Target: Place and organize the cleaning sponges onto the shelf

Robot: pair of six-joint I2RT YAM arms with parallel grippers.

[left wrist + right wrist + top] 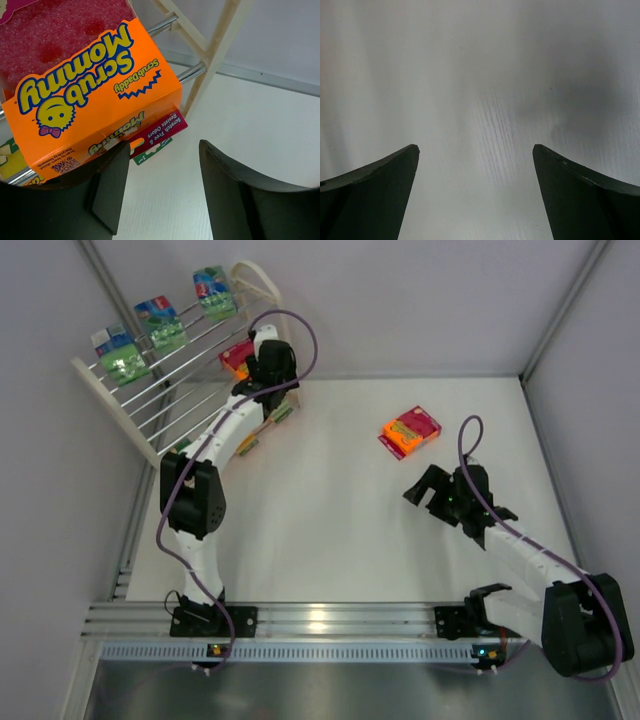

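My right gripper should go outward and down onto the near long edge [423, 443] of the orange and magenta pack, which is outward and below.
The cream-white shelf [150, 425] stands at the far left. Three green sponge packs [163, 328] lie along its top tier. An orange pack [237, 355] rests on a lower tier, and further packs [280, 412] sit at the bottom. My left gripper [258, 358] is open and empty right beside the orange pack. In the left wrist view that orange pack [95, 85] lies on the rods just beyond my open gripper [162, 185], with a magenta flap along its lower edge. One orange and magenta pack [410, 431] lies on the table. My right gripper [455, 490] is open and empty near it.
The shelf's end frame [220, 40] rises just ahead of the left gripper. Grey walls close in the table on the left, back and right. A ribbed aluminium rail [330, 620] runs along the near edge. The right wrist view shows only bare white table [480, 75] under the right gripper [475, 190].
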